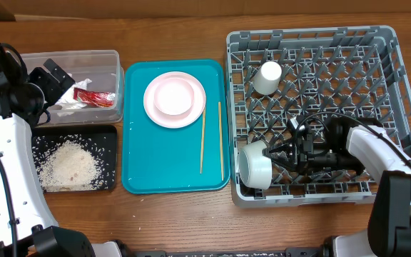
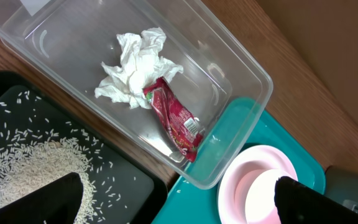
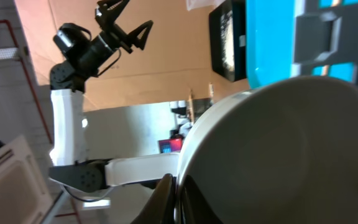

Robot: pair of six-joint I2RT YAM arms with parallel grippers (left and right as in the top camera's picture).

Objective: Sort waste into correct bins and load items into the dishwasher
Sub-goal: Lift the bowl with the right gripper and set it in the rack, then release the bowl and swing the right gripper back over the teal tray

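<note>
My right gripper will draw off the rim of the pale bowl next and move right, away from the teal tray, as the bowl is already on edge in the rack's near corner [image 1: 252,177].
My left gripper [image 1: 60,77] is open and empty above the clear tub [image 1: 117,78]; its fingers frame the left wrist view [image 2: 179,208]. The tub [image 2: 241,68] holds the crumpled tissue [image 2: 135,68] and red wrapper [image 2: 176,118]. Rice [image 1: 70,165] lies in the black tray [image 1: 110,135]. My right gripper [image 1: 275,153] is shut on the rim of a pale bowl [image 1: 255,165], held on edge in the front left corner of the grey rack [image 1: 398,86]; the right wrist view shows the jaws [image 3: 178,199] pinching the bowl [image 3: 278,155]. A white cup [image 1: 267,77] stands inverted in the rack.
The teal tray [image 1: 138,157] lies between the bins and the rack. On it are the pink plate [image 1: 191,114], with what looks like a pale bowl [image 1: 173,96] on it, and two chopsticks [image 1: 203,143] [image 1: 220,139] at its right side.
</note>
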